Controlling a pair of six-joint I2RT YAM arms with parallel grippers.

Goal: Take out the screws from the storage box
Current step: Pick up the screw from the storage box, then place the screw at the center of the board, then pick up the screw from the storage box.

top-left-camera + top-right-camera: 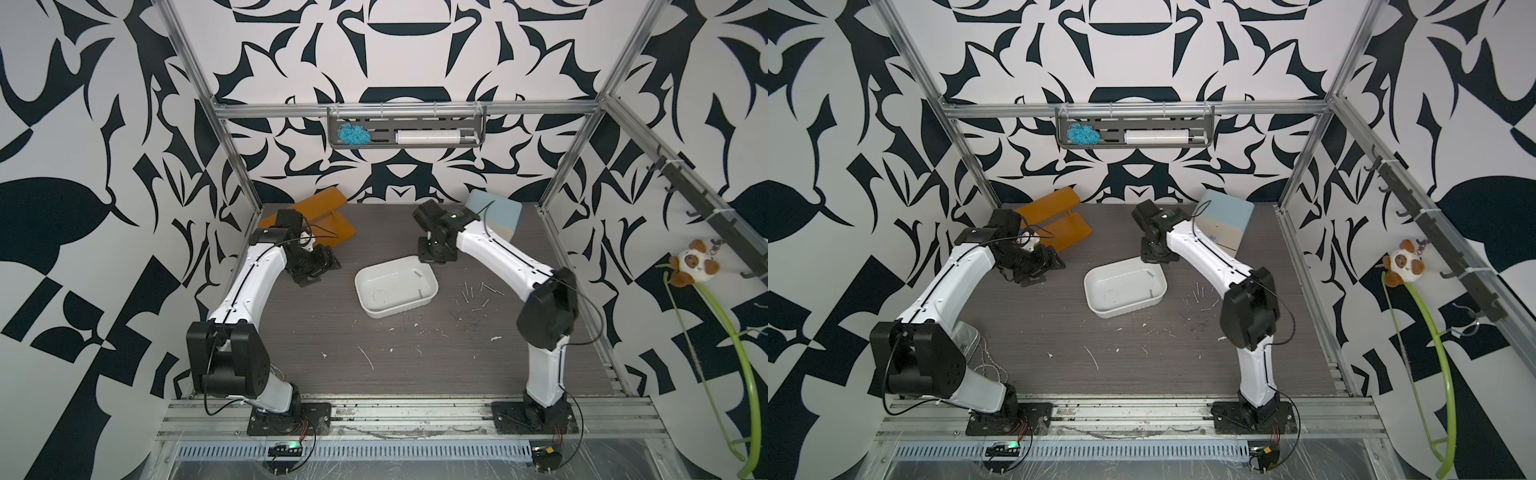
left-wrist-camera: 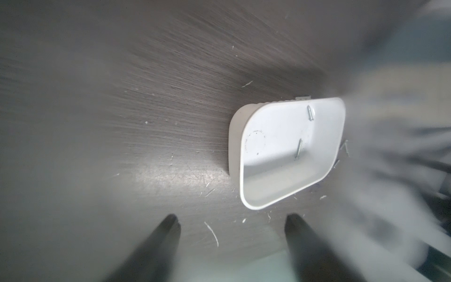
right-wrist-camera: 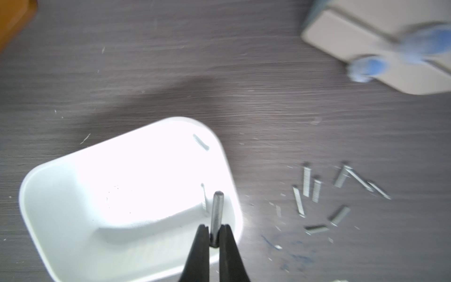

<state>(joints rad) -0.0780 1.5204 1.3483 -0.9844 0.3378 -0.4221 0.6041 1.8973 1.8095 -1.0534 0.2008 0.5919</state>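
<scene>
I will move my right gripper past the box's rim, down to the loose screws, and let go of its screw there, because the loose screws lie to the right of the gripper, outside the box.
The white storage box sits mid-table. My right gripper is shut on one upright silvery screw, just above the box's right end; in a top view the right gripper hangs over the box's far right corner. Another screw lies in the box's far corner. The left wrist view shows two screws inside the box. Several screws lie loose on the table right of the box. My left gripper stands open and empty, left of the box.
An orange shelf lies at the back left behind the left arm. A cream cabinet with a pale blue top stands at the back right. White flecks dot the dark table in front of the box.
</scene>
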